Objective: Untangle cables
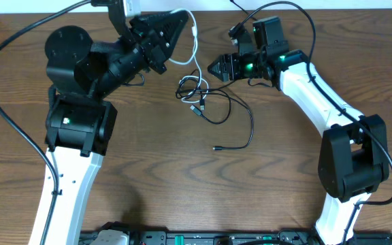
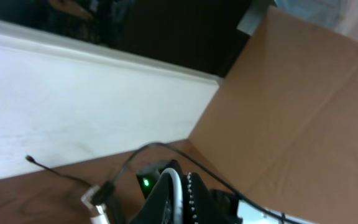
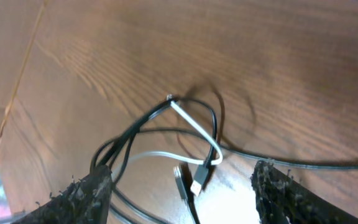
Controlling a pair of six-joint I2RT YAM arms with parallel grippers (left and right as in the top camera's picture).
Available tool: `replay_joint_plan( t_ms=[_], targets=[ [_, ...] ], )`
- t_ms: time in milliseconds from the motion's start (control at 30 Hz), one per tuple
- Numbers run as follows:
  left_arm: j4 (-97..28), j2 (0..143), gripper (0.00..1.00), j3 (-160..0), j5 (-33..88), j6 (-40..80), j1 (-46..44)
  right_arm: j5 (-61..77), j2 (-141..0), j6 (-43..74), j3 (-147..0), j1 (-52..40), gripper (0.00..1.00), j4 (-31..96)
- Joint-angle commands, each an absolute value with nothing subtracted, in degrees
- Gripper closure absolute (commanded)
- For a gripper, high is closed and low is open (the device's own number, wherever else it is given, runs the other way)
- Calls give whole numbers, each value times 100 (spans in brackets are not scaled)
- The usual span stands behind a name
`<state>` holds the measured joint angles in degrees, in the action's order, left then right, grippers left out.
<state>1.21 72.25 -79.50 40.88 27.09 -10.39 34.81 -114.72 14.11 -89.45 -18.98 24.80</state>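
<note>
I will shift my right gripper to the left in the overhead view next, onto the white cable [image 1: 197, 62] between the knot and my raised left gripper.
The white cable [image 1: 197, 62] and the black cable [image 1: 250, 126] are tangled in a small knot [image 1: 192, 90] at the table's middle back. My left gripper [image 1: 177, 26] is raised and shut on the white cable, which runs between its fingers in the left wrist view [image 2: 178, 190]; the right arm's wrist camera shows beside them. My right gripper [image 1: 215, 68] is open, just right of the knot. In the right wrist view its fingers [image 3: 182, 180] straddle the crossed black and white cables [image 3: 194, 134] and two plug ends [image 3: 197, 180]. The black cable's free end [image 1: 216, 148] lies towards the front.
A brown cardboard wall [image 2: 303, 112] and a white ledge [image 2: 73, 99] stand behind the table. Thick black arm wires run along the left [image 1: 5, 116] and across the back right [image 1: 284, 7]. The wooden table [image 1: 182, 190] stretches forward between the arm bases.
</note>
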Motion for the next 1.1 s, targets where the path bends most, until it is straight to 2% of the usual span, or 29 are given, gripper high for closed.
replay_joint_plan(
  t_ms=[0,300,533,800,933,1067],
  targets=[
    [174,7190,93,-8049,3402,2840,-1026,3806,-11544,1037,-8947,-1920,31,2543],
    [-95,7498,93,-8049,3030,2862,-1011,3907,-11546,1017,-8945,-1997,30,2707],
    [126,7454,93,-8049,3048,3409,-556,3682,-11546,1017,-8945,-2047,31,3033],
    [139,7448,93,-8049,3312,3594,-493,4626,-11546,508,-8945,-2115,27,2191],
    [139,7448,93,-8049,3409,3618,-495,4633,-11546,502,-8945,-2248,27,1597],
    [113,7448,92,-8049,3409,3636,-495,4073,-11688,508,-8945,-2482,40,1201]
  ],
)
